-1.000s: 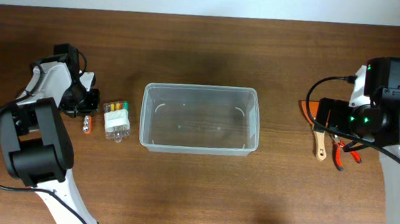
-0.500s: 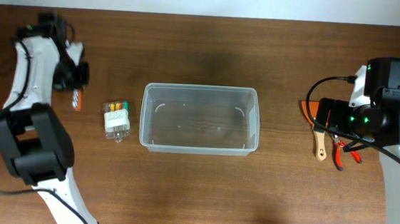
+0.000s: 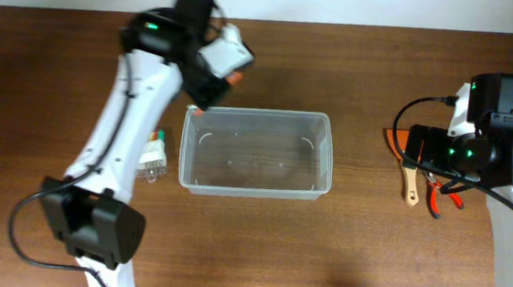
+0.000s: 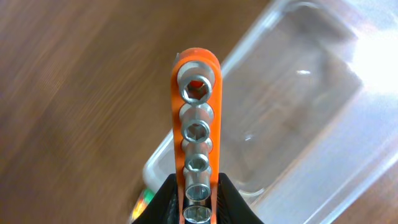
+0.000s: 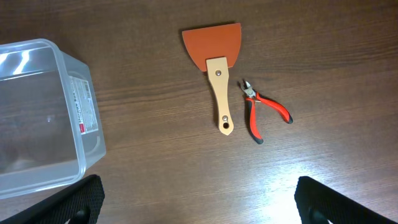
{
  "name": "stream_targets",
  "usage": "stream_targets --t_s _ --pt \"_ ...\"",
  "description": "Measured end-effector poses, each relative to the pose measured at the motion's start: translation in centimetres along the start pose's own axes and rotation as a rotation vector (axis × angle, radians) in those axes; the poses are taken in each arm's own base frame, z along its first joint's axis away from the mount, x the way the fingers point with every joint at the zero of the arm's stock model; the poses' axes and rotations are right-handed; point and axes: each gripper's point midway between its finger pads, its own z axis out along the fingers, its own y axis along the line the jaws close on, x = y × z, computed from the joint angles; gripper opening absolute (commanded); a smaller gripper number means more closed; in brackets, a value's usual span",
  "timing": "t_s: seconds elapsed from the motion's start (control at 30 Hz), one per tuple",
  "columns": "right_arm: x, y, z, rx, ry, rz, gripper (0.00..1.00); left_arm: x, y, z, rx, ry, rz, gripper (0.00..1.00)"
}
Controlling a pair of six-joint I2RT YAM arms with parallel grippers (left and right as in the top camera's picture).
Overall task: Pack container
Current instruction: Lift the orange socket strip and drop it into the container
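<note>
The orange socket bar needs to go down inside the container, so my left gripper should first move back and over the container's middle (image 3: pixel 257 154) (image 4: pixel 270 111).
The container (image 3: pixel 259 113) is a clear plastic tub at the table's centre, with nothing visible inside. It also shows in the left wrist view (image 4: pixel 323 93) and the right wrist view (image 5: pixel 37 124). My left gripper (image 3: pixel 214 78) is shut on an orange socket rail (image 4: pixel 198 124) holding several chrome sockets. It holds the rail in the air over the container's back left corner. My right gripper (image 5: pixel 196 199) is open and empty, above the table to the right of the container.
A small clear pack (image 3: pixel 152 155) of coloured items lies left of the container, partly under my left arm. An orange scraper with a wooden handle (image 5: pixel 219 87) and red-handled pliers (image 5: pixel 261 112) lie on the table at the right.
My left arm has swung from the far left of the table to the right, carrying the socket rail up to the container's back left corner. The right arm has not moved.
</note>
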Motion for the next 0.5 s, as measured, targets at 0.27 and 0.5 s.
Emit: stream_targets --t_s 0.27,0.5 --pt "0.0 0.0 0.0 0.0 0.0 0.0 0.99 -1.8 -5.8 5.5 0.111 0.086 0.214 0.02" --pt "0.0 0.0 0.0 0.0 0.0 0.0 0.99 0.0 -8.8 11.2 0.215 0.232 0.261 0.02"
